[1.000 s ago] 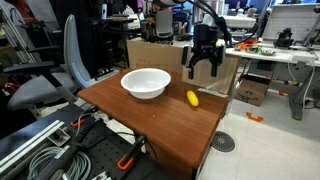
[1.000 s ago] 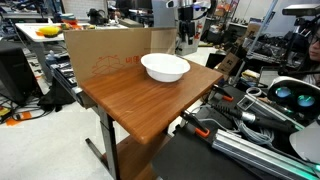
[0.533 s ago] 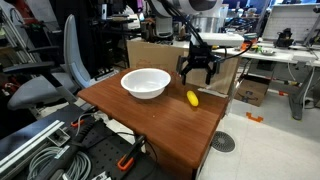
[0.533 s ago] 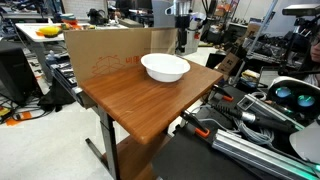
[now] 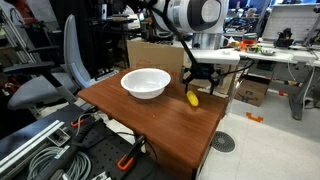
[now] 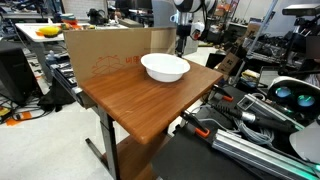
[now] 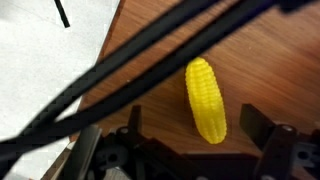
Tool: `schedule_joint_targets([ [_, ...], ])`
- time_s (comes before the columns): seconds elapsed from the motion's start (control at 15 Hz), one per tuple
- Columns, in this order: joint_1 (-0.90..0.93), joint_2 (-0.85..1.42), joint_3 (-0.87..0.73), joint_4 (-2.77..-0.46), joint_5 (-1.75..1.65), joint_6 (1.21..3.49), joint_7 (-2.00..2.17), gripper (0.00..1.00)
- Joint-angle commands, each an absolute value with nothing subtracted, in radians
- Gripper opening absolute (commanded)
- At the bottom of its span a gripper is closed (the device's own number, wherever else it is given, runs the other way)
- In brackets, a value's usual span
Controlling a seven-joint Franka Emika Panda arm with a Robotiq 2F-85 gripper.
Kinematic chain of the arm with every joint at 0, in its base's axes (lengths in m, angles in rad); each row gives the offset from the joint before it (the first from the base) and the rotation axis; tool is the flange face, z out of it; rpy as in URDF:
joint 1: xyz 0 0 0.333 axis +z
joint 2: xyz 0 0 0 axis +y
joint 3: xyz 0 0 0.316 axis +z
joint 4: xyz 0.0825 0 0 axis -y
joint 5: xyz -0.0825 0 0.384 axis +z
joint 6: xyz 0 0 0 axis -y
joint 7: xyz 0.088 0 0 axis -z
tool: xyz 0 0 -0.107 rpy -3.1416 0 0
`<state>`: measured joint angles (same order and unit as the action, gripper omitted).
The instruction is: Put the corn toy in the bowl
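The corn toy (image 5: 192, 98) is below my gripper, slightly right in the wrist view, so I will ease there and down around its near half.
The corn toy (image 5: 192, 98) is a small yellow oblong lying on the wooden table (image 5: 140, 125), to the right of the white bowl (image 5: 146, 82). In the wrist view the corn toy (image 7: 206, 99) lies between my two open fingers, its near end level with the fingertips. My gripper (image 5: 202, 82) hangs just above and behind the corn, open, holding nothing. In the wrist view the gripper (image 7: 196, 128) straddles the corn. The bowl (image 6: 165, 67) is empty and stands near the table's far edge; the corn is hidden in that view.
A cardboard box (image 5: 155, 52) stands behind the table. An office chair (image 5: 62, 70) is beside it. Cables and clamps (image 5: 70, 145) lie on a black surface in front. A black cable (image 7: 120, 70) crosses the wrist view. The table's edge is close to the corn.
My gripper has come down over the corn toy, from higher up to just above it. The corn and the bowl have not moved.
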<state>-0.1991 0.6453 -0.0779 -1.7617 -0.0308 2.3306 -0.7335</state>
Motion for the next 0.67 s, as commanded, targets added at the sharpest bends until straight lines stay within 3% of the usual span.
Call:
schedule_joint_targets([
  [0.0,-0.208,0.645,-0.043,-1.775,-0.049,2.389,-0.701,1.00],
  [0.6,-0.197,0.630,0.019,-1.802,-0.060,2.435,-0.718,1.00],
])
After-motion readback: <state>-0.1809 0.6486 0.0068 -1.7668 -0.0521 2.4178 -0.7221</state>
